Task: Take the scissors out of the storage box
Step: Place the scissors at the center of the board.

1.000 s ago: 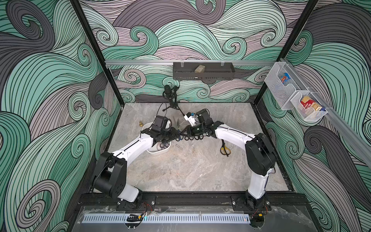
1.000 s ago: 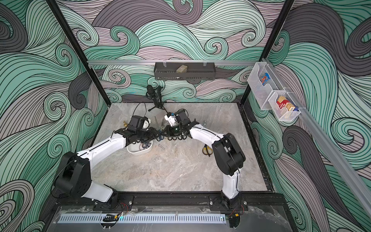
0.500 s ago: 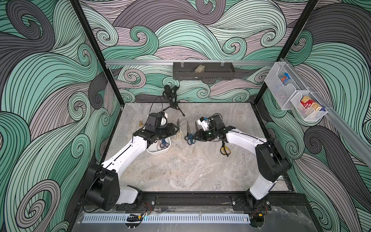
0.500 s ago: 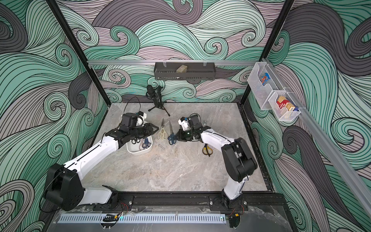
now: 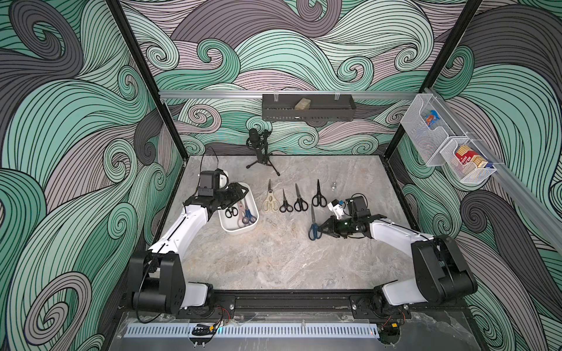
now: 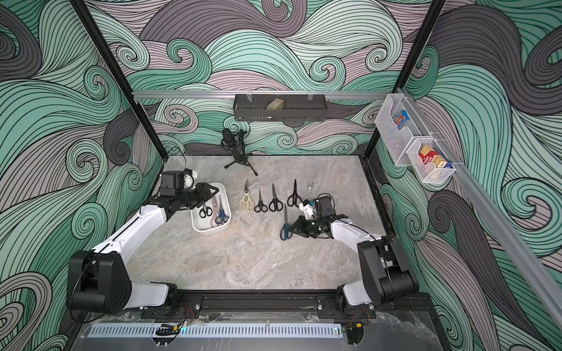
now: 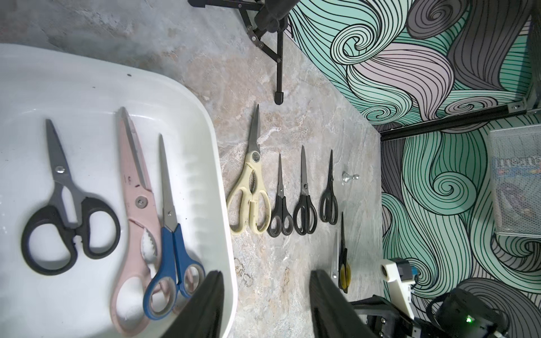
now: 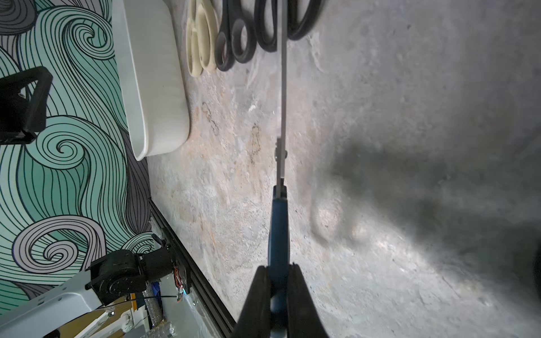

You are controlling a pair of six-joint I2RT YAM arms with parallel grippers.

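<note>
My right gripper eases down and slightly back next, then releases the blue handle, since bare tabletop lies there, clear of the black pairs.
The white storage box (image 5: 240, 232) (image 7: 216, 164) holds three scissors: a black pair (image 7: 70, 216), a pale pink pair (image 7: 137, 222) and a blue pair (image 7: 172, 257). My left gripper (image 5: 243, 194) (image 7: 265, 275) hovers open and empty over the box's far right rim. To the right of the box, a cream pair (image 5: 270, 200) and three black pairs (image 5: 300, 202) lie in a row on the table. A yellow-black pair (image 7: 343, 263) lies in front of them. My right gripper (image 5: 324, 229) (image 8: 278, 281) is shut on the handle of another blue pair (image 5: 313, 225) (image 8: 279, 228), held edge-on.
A microphone on a tripod (image 5: 258, 149) stands at the back of the table. A small silver piece (image 5: 334, 186) lies near the rightmost black pair. A black wall tray (image 5: 307, 108) and wire-mesh baskets (image 5: 450, 146) hang on the walls.
The two grippers were close together beside the box. My right gripper has carried the blue scissors rightward and toward the front. My left arm has drawn back over the box.
</note>
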